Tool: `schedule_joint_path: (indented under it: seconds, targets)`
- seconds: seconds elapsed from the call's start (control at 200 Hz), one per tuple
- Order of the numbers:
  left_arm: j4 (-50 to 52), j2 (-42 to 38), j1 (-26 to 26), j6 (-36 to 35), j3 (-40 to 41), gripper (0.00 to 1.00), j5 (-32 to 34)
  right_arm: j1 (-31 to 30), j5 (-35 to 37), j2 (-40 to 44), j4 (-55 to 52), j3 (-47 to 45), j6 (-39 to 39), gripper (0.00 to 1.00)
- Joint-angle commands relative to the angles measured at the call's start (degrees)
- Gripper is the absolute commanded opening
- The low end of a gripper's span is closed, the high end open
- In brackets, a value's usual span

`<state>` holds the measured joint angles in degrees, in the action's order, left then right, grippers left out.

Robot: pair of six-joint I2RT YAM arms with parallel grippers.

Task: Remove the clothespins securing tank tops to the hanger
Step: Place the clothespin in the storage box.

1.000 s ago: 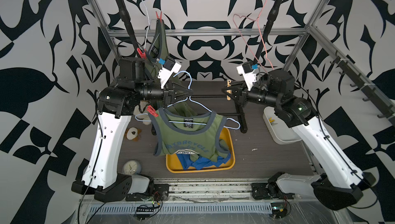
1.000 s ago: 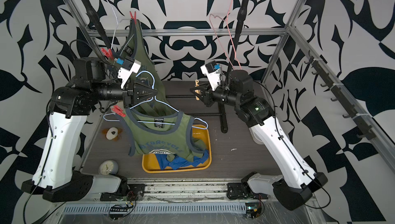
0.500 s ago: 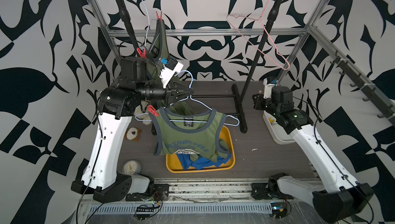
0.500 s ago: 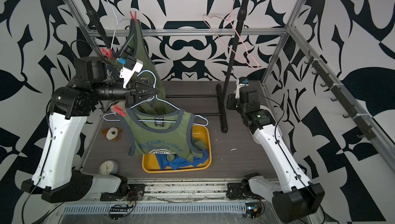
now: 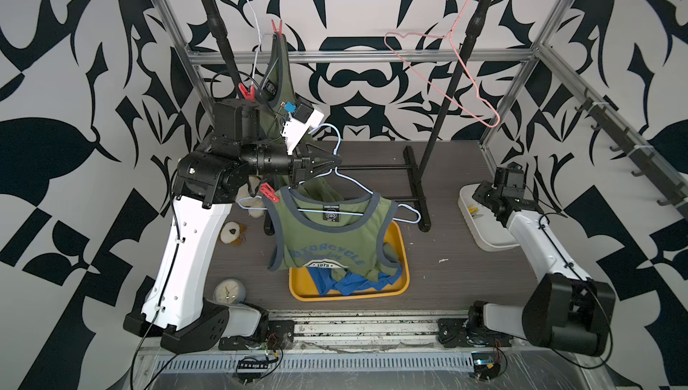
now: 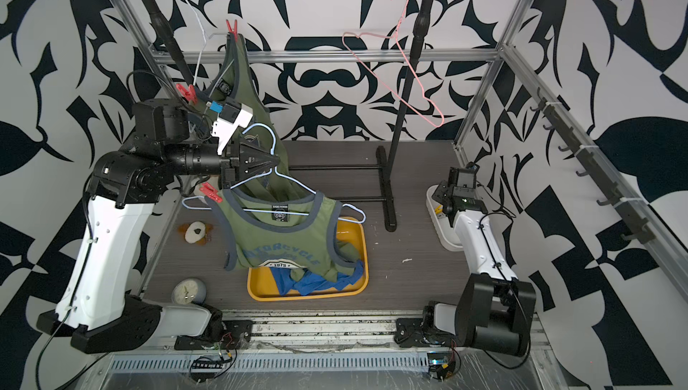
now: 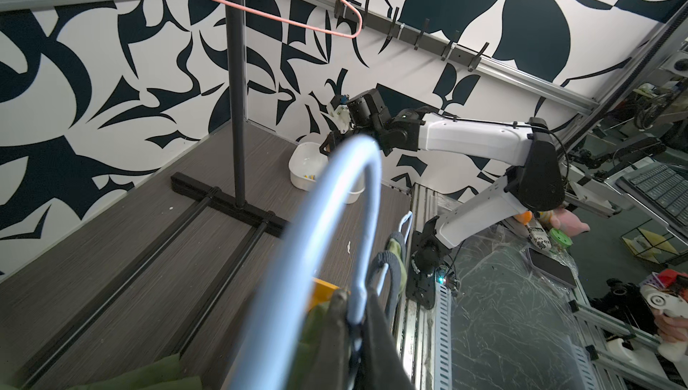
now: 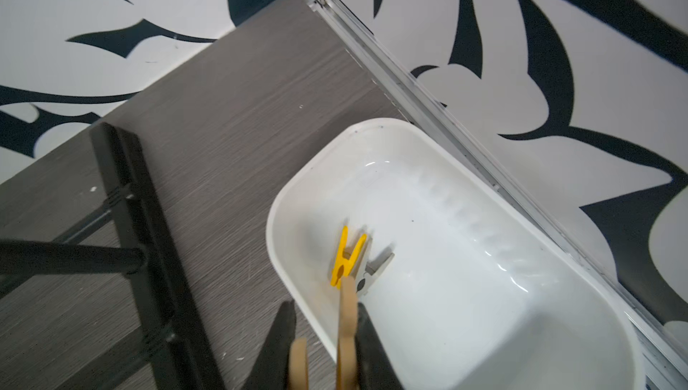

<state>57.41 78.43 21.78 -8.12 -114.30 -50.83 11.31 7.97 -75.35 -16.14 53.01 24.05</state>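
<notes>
My right gripper will lower and release the beige-yellow clothespin [image 8: 348, 317] beside the other clothespins on the white bin's bottom, below the gripper.
My left gripper [image 5: 335, 161] [image 7: 355, 306] is shut on the neck of a light blue hanger [image 5: 352, 183], held above the table. An olive tank top [image 5: 331, 235] hangs from it, pinned at one shoulder by a red clothespin [image 5: 268, 192]. Its other strap lies loose near the bare hanger end. A second olive tank top [image 5: 277, 71] hangs at the rail under two red clothespins [image 5: 276, 27]. The blue one [image 5: 350, 280] lies in the yellow tray [image 5: 404, 257]. My right gripper [image 8: 324, 310] [image 5: 480, 198] is shut on a beige-yellow clothespin [image 8: 348, 317] over the white bin [image 8: 484, 332].
In the bin lie a yellow clothespin [image 8: 346, 257] and a grey one [image 8: 374, 269]. A bare pink hanger [image 5: 443, 71] hangs on the black rack [image 5: 439, 127], whose foot [image 8: 149, 257] is beside the bin. A small clock [image 5: 229, 291] and a toy [image 5: 231, 231] sit on the left.
My right arm has swung away from the blue hanger's free end and down to the white bin, carrying the clothespin. The pink hanger has swung out. The left arm has stayed put.
</notes>
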Motion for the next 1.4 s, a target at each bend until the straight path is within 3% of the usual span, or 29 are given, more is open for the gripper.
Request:
schedule_joint_path:
  seconds: [0.0,0.105,0.455,0.975,1.17,1.395]
  targets:
    - [-1.55,-0.11,0.32,0.12,0.96,0.00,-1.38,1.28,1.74,-2.42,3.98,-0.80,0.60,0.00]
    - [-1.69,-0.55,0.42,-0.23,1.78,0.00,-1.50,2.46,2.39,-4.54,5.06,-1.92,0.88,0.00]
    - [-1.72,-1.15,0.63,-0.95,3.17,0.01,-1.55,3.02,2.57,-11.62,5.86,-2.50,0.23,0.18]
    - [-2.23,-0.47,2.67,-0.69,3.94,0.02,-1.38,3.07,2.29,-14.73,4.15,-0.94,0.29,0.37]
    - [-2.41,-0.39,3.20,-0.69,3.99,0.02,-1.16,3.09,1.53,-13.42,3.52,-0.30,0.69,0.45]
    - [-2.26,0.31,3.29,-1.23,4.02,0.02,-0.99,3.05,0.03,-2.03,3.88,-2.89,2.41,0.39]
